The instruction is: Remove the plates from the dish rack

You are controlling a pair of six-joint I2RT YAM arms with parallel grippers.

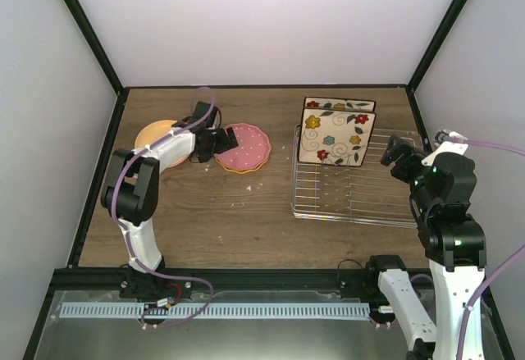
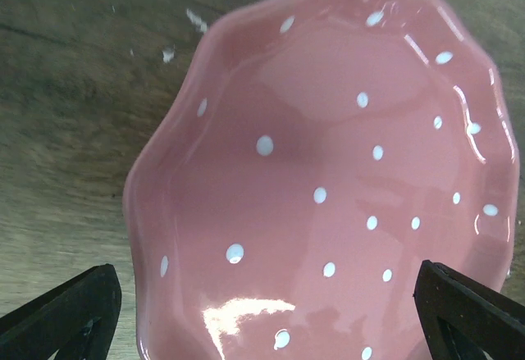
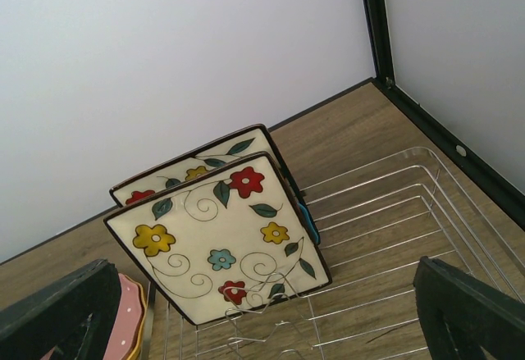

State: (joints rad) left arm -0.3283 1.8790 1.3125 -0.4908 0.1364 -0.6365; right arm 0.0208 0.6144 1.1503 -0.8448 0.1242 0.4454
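Note:
The left gripper lifts and swings toward the right in the top view onto the front flower plate's edge by the pink plate (image 1: 246, 147) next, since that edge stands clear.
The dotted dark pink plate (image 1: 246, 147) lies flat on the table, on top of a yellow-rimmed plate; it fills the left wrist view (image 2: 328, 180). My left gripper (image 1: 215, 141) is open just left of it, with its fingers (image 2: 66, 311) spread wide over the plate's near rim (image 2: 267, 327). An orange plate (image 1: 154, 134) lies under the left arm. Two square cream flower plates (image 1: 331, 137) (image 3: 221, 237) stand upright in the silver wire dish rack (image 1: 353, 196) (image 3: 394, 237), with a teal plate edge (image 3: 308, 222) behind the front one. My right gripper (image 1: 399, 157) (image 3: 262, 327) is open at the rack's right side and holds nothing.
Black frame rails border the table against white walls. The rack's right end (image 3: 435, 188) is close to the right rail (image 3: 459, 151). The pink stack shows at the left edge of the right wrist view (image 3: 131, 319). Small white crumbs (image 2: 195, 22) lie on the wood.

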